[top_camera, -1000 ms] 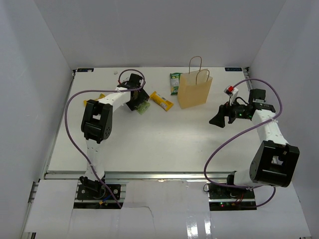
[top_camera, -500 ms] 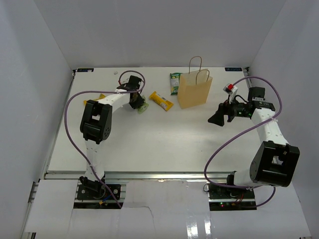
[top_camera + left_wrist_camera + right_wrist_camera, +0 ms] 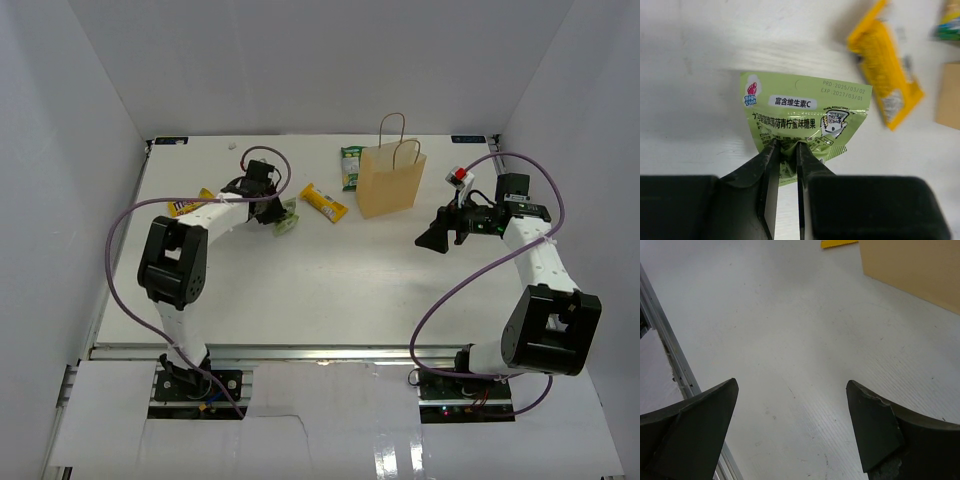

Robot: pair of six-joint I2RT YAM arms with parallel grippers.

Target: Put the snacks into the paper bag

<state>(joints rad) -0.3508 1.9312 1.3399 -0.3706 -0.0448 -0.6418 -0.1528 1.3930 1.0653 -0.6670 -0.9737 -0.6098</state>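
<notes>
The packet goes up over the bag's tall side next and I release it, since the bag's opening (image 3: 393,155) lies right of my left gripper in the top view.
A pale-green square snack packet (image 3: 805,112) lies near the table's back left, and my left gripper (image 3: 786,145) is shut on its near edge, pinching the wrapper; in the top view that gripper (image 3: 275,213) and packet (image 3: 288,219) sit left of a yellow-orange bar (image 3: 324,203). The bar (image 3: 887,75) lies flat to the packet's right. A green pouch (image 3: 351,167) lies beside the upright tan paper bag (image 3: 392,180). A yellow packet (image 3: 188,205) lies behind the left arm. My right gripper (image 3: 435,240) hangs open right of the bag, with only bare table between its fingers (image 3: 791,390).
White walls enclose the table on three sides. An aluminium rail (image 3: 665,350) runs along the near edge. Purple cables (image 3: 120,260) loop beside both arms. The bag's side (image 3: 920,265) fills the right wrist view's upper right corner.
My left gripper has closed on the pale-green packet, and the left arm's elbow has swung out to the left. The right arm has barely moved.
</notes>
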